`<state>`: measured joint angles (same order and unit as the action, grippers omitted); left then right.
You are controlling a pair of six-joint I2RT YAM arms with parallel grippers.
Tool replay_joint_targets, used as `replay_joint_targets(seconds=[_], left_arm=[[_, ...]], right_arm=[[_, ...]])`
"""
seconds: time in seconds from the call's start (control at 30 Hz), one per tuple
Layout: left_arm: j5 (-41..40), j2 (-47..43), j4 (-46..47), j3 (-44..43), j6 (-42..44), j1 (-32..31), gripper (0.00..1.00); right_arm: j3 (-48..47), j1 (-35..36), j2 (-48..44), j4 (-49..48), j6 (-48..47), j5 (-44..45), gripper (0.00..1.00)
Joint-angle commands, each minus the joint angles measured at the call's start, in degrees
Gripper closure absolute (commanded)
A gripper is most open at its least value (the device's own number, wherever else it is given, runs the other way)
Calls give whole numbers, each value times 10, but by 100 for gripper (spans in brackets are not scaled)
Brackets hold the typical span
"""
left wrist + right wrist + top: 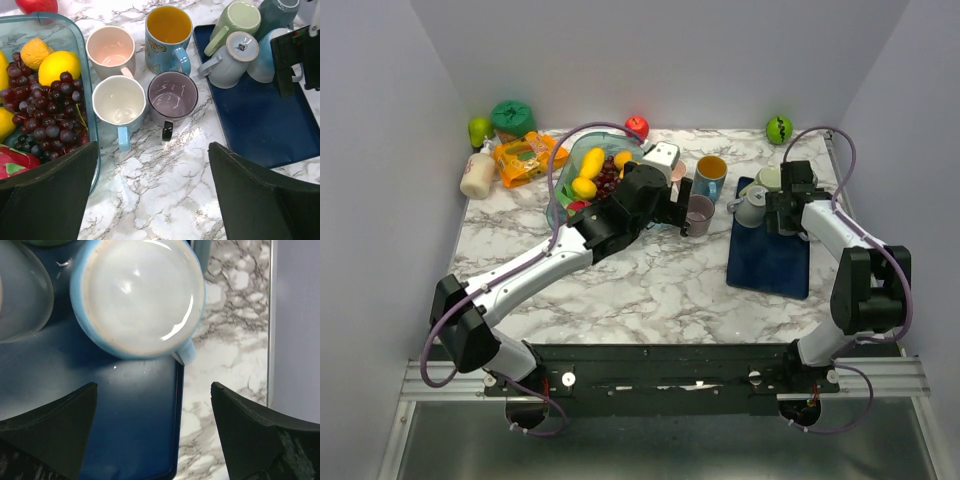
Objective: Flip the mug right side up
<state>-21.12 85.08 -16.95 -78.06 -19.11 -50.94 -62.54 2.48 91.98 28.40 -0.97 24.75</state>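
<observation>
The light blue mug's handle (805, 237) (186, 353) juts out clear of the neighbouring mugs, so my right gripper lowers next with its fingers apart to straddle it.
A light blue mug (137, 295) stands upside down on the dark blue tray (125, 415), its handle toward the tray's right edge. My right gripper (153, 387) is open and empty, just above and in front of this mug; in the top view this gripper (782, 212) covers it. In the left wrist view the same mug (260, 67) is partly hidden behind that gripper. A grey mug (232, 57), a green mug (235, 22) and a teal mug (277, 12) also stand inverted on the tray (265, 125). My left gripper (152, 150) is open and empty above the marble.
Upright mugs stand together by my left gripper: purple (172, 97), white with a blue handle (119, 102), pink (110, 50), blue butterfly (169, 35). A glass dish (60, 22) of fruit is to their left. A snack bag (527, 158), bottle (478, 175) and apples line the back wall.
</observation>
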Motion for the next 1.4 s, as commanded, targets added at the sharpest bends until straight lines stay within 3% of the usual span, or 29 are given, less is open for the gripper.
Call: replay_joint_targets(seconds=[0.0,0.2,0.5,0.8,1.03,1.37], left_arm=[[63,-50,-15,13,-10,37,1],[101,-81,-38,16,-13,79,1],[128,-114,-43,50,-29,97,1],[135,-134,-37,78,-50,98,1],[149,-144,-27,100,-66,98,1],[157,-145,-25,105,-67,98,1]], right_arm=[[-24,-20,26,-47,-84,-85,0],[-31,-49,48,-46,-103,-179,0],[-21,-52,46,-24,-87,-243,2],[-15,-52,45,11,-27,-239,14],[29,-51,-1,-24,8,-188,29],[44,-51,-20,-55,33,-140,33]])
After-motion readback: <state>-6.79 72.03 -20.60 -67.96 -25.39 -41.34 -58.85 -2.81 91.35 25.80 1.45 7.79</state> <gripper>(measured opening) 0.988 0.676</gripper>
